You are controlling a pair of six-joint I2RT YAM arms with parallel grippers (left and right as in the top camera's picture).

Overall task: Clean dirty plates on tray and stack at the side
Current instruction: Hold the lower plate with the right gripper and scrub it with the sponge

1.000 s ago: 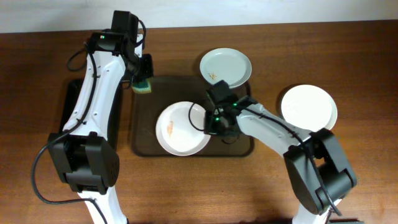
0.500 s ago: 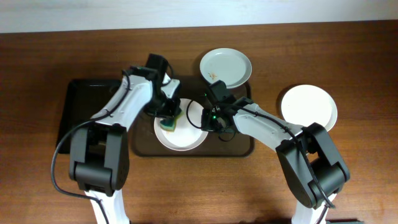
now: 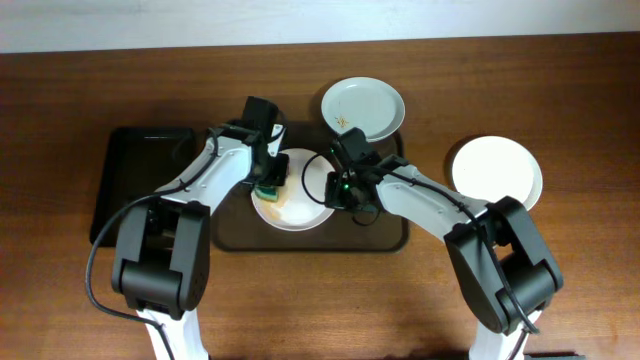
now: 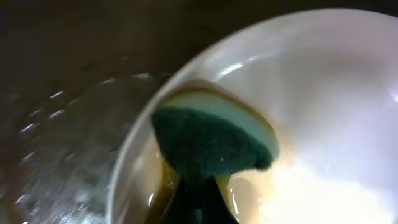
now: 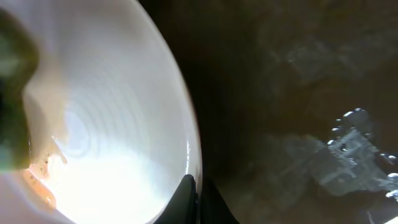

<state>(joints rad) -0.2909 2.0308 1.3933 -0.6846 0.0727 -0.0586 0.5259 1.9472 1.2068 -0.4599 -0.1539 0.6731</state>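
I should next move the sponge off the white plate with my left gripper, then lift the plate from the brown tray and tilt it up with my right gripper. The sponge is still on the plate.
A white plate [image 3: 300, 195] with orange-brown smears lies on the brown tray [image 3: 385, 235]. My left gripper [image 3: 268, 185] is shut on a green and yellow sponge [image 4: 214, 137] that presses on the plate's left inner side [image 4: 323, 99]. My right gripper [image 3: 335, 190] is shut on the plate's right rim [image 5: 189, 155]; the sponge shows at the left edge of the right wrist view [image 5: 12, 124]. A pale blue-green plate [image 3: 362, 108] with a small smear lies at the tray's far edge. A clean white plate [image 3: 497, 172] lies on the table at the right.
A smaller black tray [image 3: 140, 185] lies on the table left of the brown tray. The left arm reaches over the brown tray's left part.
The left gripper came from the tray's far left corner onto the white plate with the sponge, moving down. The plate shifted slightly toward the tray's far side. The right gripper stayed on the rim.
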